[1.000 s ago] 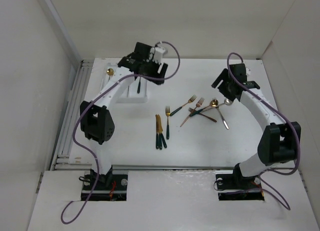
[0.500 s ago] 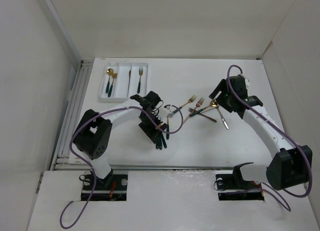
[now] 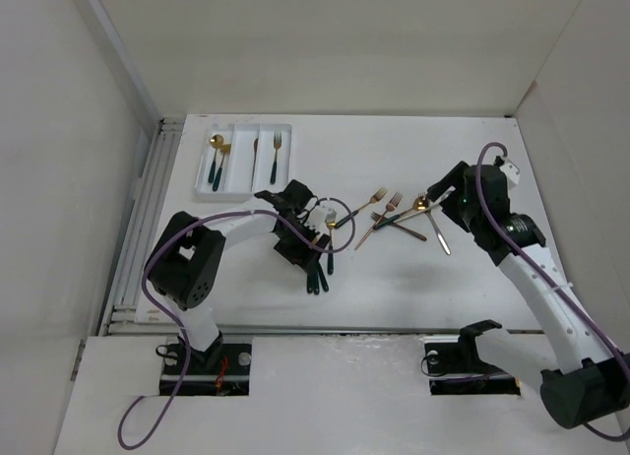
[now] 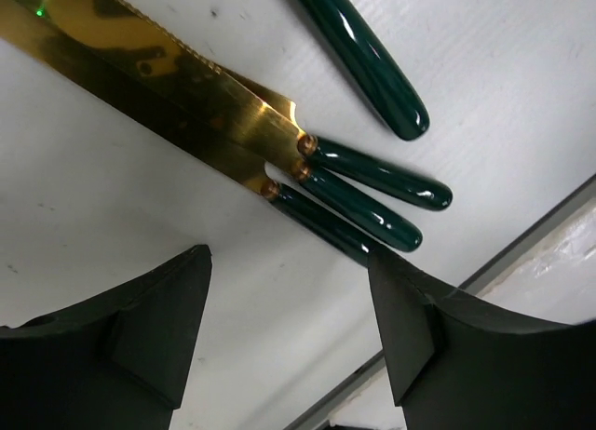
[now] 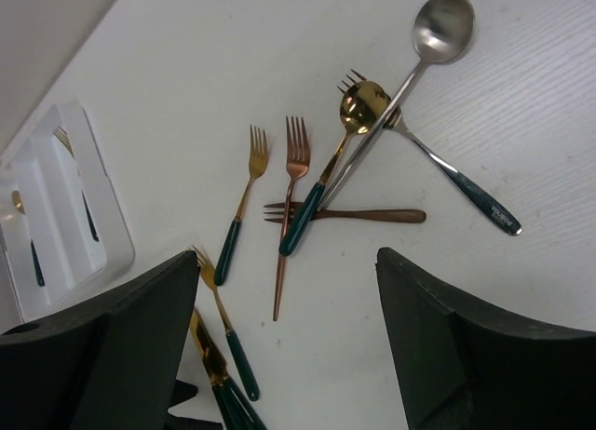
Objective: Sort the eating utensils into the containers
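Note:
My left gripper will go down next onto the green knife handle nearest its fingers and sweep it clear of the other handles, because the handles lie bunched tightly together.
The white tray point(image 3: 200, 186) stands at the back left and holds two spoons point(image 3: 217, 156), a knife point(image 3: 256, 149) and a fork point(image 3: 277, 152). My left gripper point(image 3: 303, 240) is open and empty, low over the blades of the gold knives point(image 3: 314, 274). In the left wrist view the knives point(image 4: 209, 90) lie side by side, with their green handles point(image 4: 377, 174) just beyond my gripper point(image 4: 289, 304). My right gripper point(image 3: 445, 195) is open and empty above a crossed pile of forks and spoons point(image 3: 399, 215). The pile point(image 5: 321, 193) shows ahead of my right gripper point(image 5: 289, 295).
A gold fork point(image 3: 330, 250) lies right of the knives. A silver spoon point(image 5: 442, 25) and a dark-handled utensil point(image 5: 461, 183) lie at the pile's far side. The tray point(image 5: 110, 227) shows at the left edge of the right wrist view. A table-edge rail point(image 4: 521, 239) runs near the knife handles.
My left arm has come from over the tray to the knives and settled low over them. My right arm has risen and drawn back toward the near side.

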You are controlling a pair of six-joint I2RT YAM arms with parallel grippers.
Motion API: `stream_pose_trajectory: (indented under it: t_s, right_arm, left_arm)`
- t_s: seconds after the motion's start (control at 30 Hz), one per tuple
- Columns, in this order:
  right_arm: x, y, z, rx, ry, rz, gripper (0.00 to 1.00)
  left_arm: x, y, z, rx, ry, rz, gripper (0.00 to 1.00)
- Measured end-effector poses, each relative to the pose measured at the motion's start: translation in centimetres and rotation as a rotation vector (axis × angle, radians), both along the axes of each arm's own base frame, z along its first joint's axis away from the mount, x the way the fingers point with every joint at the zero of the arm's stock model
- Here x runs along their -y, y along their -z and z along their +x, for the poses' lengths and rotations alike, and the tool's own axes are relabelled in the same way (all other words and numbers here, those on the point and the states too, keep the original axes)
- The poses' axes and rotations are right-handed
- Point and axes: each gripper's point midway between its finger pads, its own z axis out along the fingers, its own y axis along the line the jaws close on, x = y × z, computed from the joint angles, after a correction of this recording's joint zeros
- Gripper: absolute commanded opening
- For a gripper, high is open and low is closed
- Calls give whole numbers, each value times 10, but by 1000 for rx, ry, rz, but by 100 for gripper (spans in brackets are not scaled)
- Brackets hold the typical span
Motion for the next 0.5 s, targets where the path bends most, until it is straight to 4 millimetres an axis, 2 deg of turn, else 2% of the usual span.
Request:
stream_pose_trajectory:
  t_s: [0.17, 0.3, 0.5]
  right_arm:
    - [10, -16, -12, 60, 37, 1, 82]
    - [16, -12, -19, 48, 57, -8, 82]
    - [22, -9, -25, 35, 80, -24, 81]
  left_arm:
    - [2, 0, 12, 19, -68, -19, 65]
    - [2, 0, 17, 35, -87, -15, 65]
    - [7, 4, 13, 104, -39, 66, 65]
